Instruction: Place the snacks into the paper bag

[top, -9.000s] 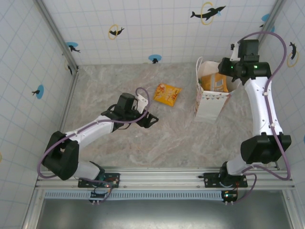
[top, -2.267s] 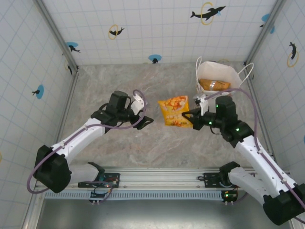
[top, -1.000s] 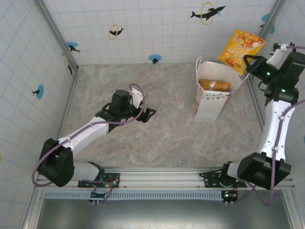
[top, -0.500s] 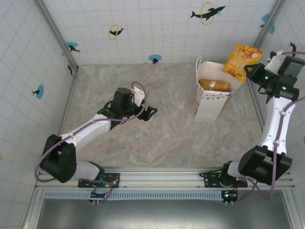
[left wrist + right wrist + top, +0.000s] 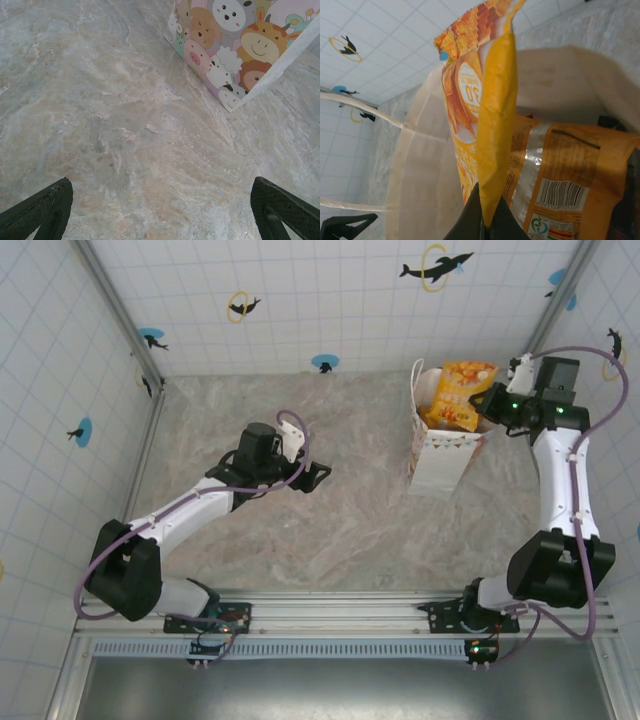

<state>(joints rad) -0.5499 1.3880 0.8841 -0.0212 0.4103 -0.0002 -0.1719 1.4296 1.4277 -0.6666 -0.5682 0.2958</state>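
Since the orange-yellow packet still sticks up above the bag's rim, next my right gripper should lower it into the bag's opening (image 5: 432, 400) (image 5: 540, 117) beside the other orange packet.
The white paper bag (image 5: 440, 455) stands at the back right of the marble table, its mouth open. My right gripper (image 5: 490, 400) is shut on the edge of an orange-yellow snack packet (image 5: 460, 395), holding it over the bag's mouth. In the right wrist view the packet (image 5: 487, 115) hangs from the pinched fingers (image 5: 470, 220) above the bag's inner wall (image 5: 425, 170). Another orange packet (image 5: 570, 185) lies inside the bag. My left gripper (image 5: 318, 478) is open over bare table mid-left, its fingertips (image 5: 45, 207) wide apart with nothing between them.
The bag's side with cartoon animal faces (image 5: 240, 45) shows at the top right of the left wrist view. Tiled walls and metal corner posts (image 5: 120, 315) close in the marble floor (image 5: 330, 530). The bag's thin loop handle (image 5: 365, 112) lies beside the rim.
My right gripper carried the orange-yellow packet from high at the back right down and left to just over the bag's mouth. The left arm barely moved.
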